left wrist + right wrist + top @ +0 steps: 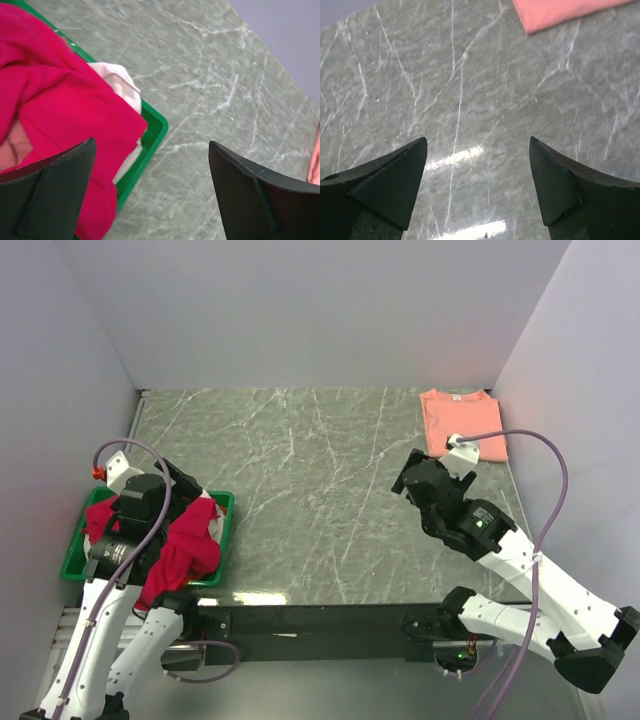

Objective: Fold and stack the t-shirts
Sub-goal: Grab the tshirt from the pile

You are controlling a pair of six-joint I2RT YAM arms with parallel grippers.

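Note:
The red t-shirt's bunched fold (pixel 39 41) by the tray's far edge lies on top, so I need to move my left gripper to the left in the top view and down onto it.
A crimson-red t-shirt (pixel 185 550) lies bunched in the green tray (pixel 226 530) at the left and hangs over its near edge. In the left wrist view the red t-shirt (pixel 55 100) covers a white t-shirt (pixel 122 85). A salmon-pink t-shirt (pixel 460 422) lies folded at the far right; its corner shows in the right wrist view (pixel 555 12). My left gripper (pixel 150 195) is open and empty above the tray's right edge. My right gripper (pixel 477 185) is open and empty above bare table, near of the pink t-shirt.
The grey marble table (pixel 310 490) is walled by pale panels on three sides. A black rail (pixel 310 620) runs along the near edge between the arm bases. Purple cables loop from both arms.

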